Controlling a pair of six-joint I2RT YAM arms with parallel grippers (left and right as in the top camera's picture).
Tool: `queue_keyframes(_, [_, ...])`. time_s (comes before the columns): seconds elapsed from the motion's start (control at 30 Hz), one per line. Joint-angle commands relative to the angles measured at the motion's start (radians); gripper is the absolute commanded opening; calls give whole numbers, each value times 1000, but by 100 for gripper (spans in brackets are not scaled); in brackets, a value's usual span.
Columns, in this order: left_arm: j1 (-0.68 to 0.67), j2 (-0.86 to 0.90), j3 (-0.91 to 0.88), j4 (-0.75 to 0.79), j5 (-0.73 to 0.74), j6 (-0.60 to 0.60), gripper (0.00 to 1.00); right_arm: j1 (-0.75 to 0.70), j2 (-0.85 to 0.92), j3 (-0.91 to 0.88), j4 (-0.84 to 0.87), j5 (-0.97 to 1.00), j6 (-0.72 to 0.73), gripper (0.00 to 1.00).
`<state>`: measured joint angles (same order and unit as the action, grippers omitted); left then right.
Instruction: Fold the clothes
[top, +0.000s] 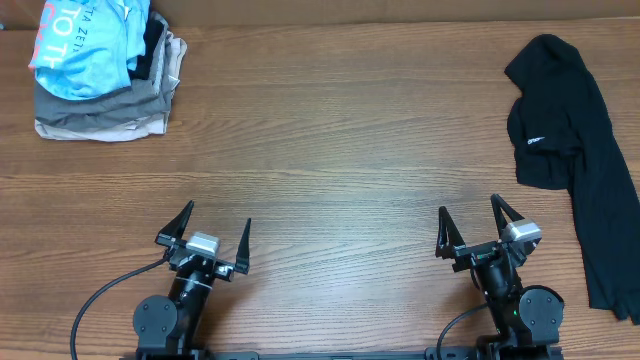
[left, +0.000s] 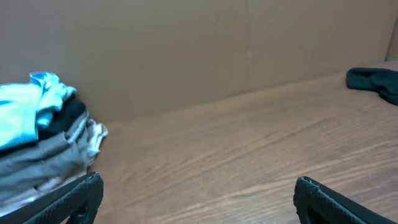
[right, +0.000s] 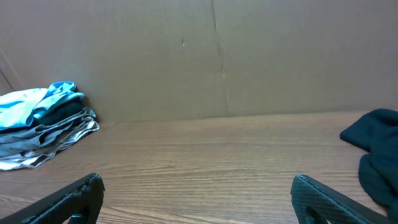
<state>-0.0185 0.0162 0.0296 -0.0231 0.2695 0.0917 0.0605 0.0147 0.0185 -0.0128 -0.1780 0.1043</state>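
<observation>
The shirt lies crumpled, so my right gripper will next lift outward and to the right in the overhead view, then lower onto the fabric (top: 549, 143) beside the white logo patch.
The black short-sleeved shirt (top: 575, 150) lies crumpled at the table's right edge, its small white logo patch facing up. It also shows at the right edge of the right wrist view (right: 376, 155) and far right in the left wrist view (left: 376, 82). My left gripper (top: 217, 225) is open and empty near the front edge, left of centre; its fingers show in the left wrist view (left: 198, 190). My right gripper (top: 468, 212) is open and empty near the front edge, left of the shirt's lower part; its fingers show in the right wrist view (right: 196, 190).
A stack of folded grey-beige garments (top: 110, 105) with a light blue lettered shirt (top: 85, 45) on top stands at the back left corner. It also shows in the left wrist view (left: 43, 149) and the right wrist view (right: 46, 127). A brown cardboard wall (right: 211, 56) rises behind the wooden table (top: 340, 150).
</observation>
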Motion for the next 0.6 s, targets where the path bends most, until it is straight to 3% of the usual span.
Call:
queue_keyframes(0.0, [7,21,90,-27,18,-29,100,3,-11,49,-6,-6,3,100])
queue_keyframes(0.27, [7,313,324,-53,24,-28,100,-19,81,291,-180,5,0,100])
queue_keyframes(0.57, [7,803,818,-257,169,-25,100,-29,463,716,-427,6,-9,100])
